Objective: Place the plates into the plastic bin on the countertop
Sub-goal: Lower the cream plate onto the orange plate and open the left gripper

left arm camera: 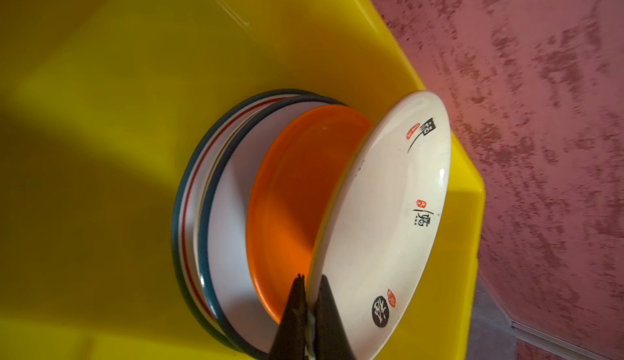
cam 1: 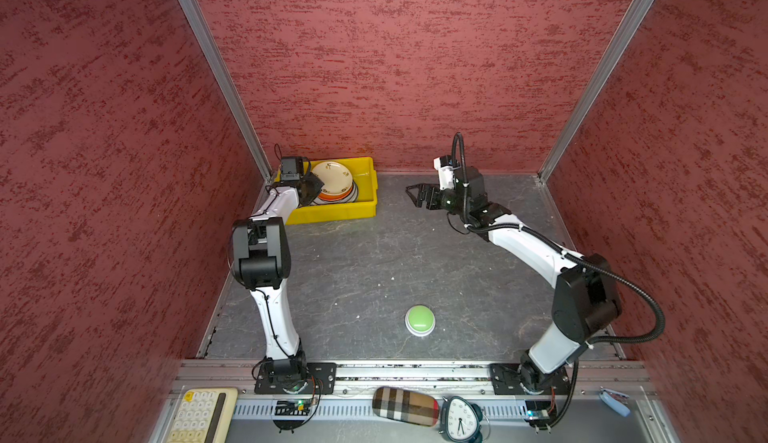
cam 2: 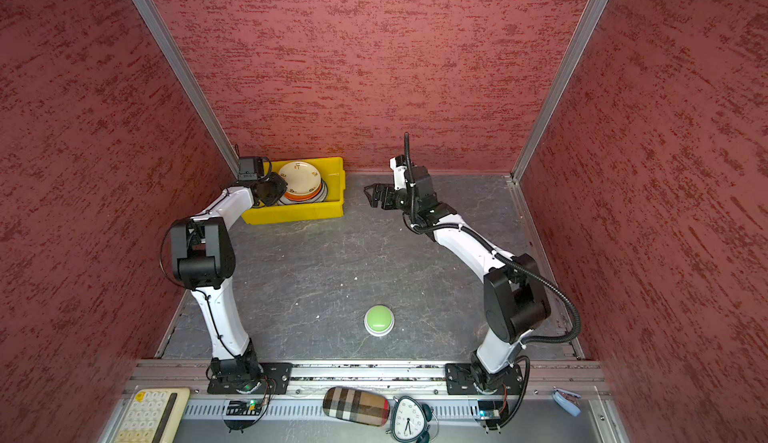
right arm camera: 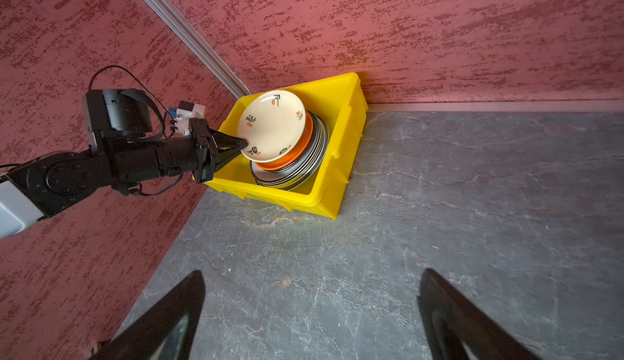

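The tilted cream plate in my left gripper comes down next onto the orange plate atop the stack (cam 1: 336, 196) (left arm camera: 297, 194), just below the gripper. The left gripper then lets go of the cream plate's rim.
The yellow plastic bin (cam 1: 332, 214) (cam 2: 291, 214) (right arm camera: 337, 159) stands in the back left corner of the countertop (cam 1: 374, 262). Inside it lies a stack of plates (right arm camera: 304, 169) with dark-green rims (left arm camera: 202, 179), and an orange plate (left arm camera: 297, 189) (right arm camera: 304, 145) is on top. My left gripper (cam 1: 319, 184) (cam 2: 284, 185) (left arm camera: 312, 279) (right arm camera: 245, 143) is shut on the rim of a cream plate (cam 1: 332, 177) (cam 2: 300, 177) (left arm camera: 388, 213) (right arm camera: 270, 125) with red and black prints. It holds that plate tilted above the orange one. My right gripper (cam 1: 412, 196) (cam 2: 370, 195) (right arm camera: 312, 274) hangs open and empty over bare countertop, right of the bin.
A green dome button (cam 1: 420, 319) (cam 2: 379, 319) sits near the front middle. Red textured walls close in the back and both sides, and the bin touches the back left corner. A calculator (cam 1: 203, 414), a checked case (cam 1: 405, 405) and a clock (cam 1: 459, 420) lie beyond the front rail.
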Controlling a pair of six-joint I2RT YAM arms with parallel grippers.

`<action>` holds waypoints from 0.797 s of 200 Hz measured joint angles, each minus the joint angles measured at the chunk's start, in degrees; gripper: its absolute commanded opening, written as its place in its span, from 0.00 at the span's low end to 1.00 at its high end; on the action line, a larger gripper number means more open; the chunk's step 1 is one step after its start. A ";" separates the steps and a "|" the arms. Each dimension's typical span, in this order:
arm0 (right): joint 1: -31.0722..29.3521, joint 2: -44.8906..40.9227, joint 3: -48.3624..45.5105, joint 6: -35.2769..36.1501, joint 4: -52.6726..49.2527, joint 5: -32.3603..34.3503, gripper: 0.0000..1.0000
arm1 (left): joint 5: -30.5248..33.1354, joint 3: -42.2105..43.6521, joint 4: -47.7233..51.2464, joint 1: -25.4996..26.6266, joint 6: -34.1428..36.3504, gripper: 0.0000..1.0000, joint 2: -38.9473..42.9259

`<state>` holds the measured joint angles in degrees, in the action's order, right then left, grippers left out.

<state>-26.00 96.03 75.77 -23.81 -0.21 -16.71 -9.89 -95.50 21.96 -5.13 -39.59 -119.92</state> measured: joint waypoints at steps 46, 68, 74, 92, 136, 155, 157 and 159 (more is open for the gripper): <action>0.33 -0.33 -0.22 -0.42 -0.04 -0.04 0.99 | 1.42 -1.73 1.77 -0.09 1.73 0.08 -1.95; 0.42 -0.35 -0.24 -0.94 -0.02 -0.07 0.99 | 1.51 -2.34 2.69 -0.17 2.43 0.24 -2.08; 0.42 -0.39 -0.33 -1.07 -0.02 -0.11 0.99 | 1.46 -2.60 2.99 -0.17 2.82 0.36 -2.14; 0.44 -0.59 -0.85 -1.51 -0.04 -0.20 0.99 | 1.60 -4.39 4.26 -0.04 4.52 0.40 -2.93; 0.44 -1.92 -2.45 -2.62 -0.09 -0.20 0.99 | 1.86 -7.17 5.84 0.39 6.88 0.52 -3.96; 0.46 -2.40 -2.67 -3.13 -0.07 -0.20 0.99 | 1.86 -7.17 6.45 0.48 7.15 0.61 -3.98; 0.44 -2.43 -2.67 -3.19 -0.07 -0.20 0.99 | 1.84 -7.17 6.54 0.48 7.30 0.63 -3.98; 0.44 -2.47 -2.67 -3.21 -0.07 -0.20 0.99 | 1.84 -7.17 6.62 0.48 7.54 0.65 -3.98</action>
<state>-25.56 93.56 73.10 -27.03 -0.27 -16.91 -8.05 -102.67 28.58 -4.64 -32.05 -123.90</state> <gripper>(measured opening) 0.989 0.585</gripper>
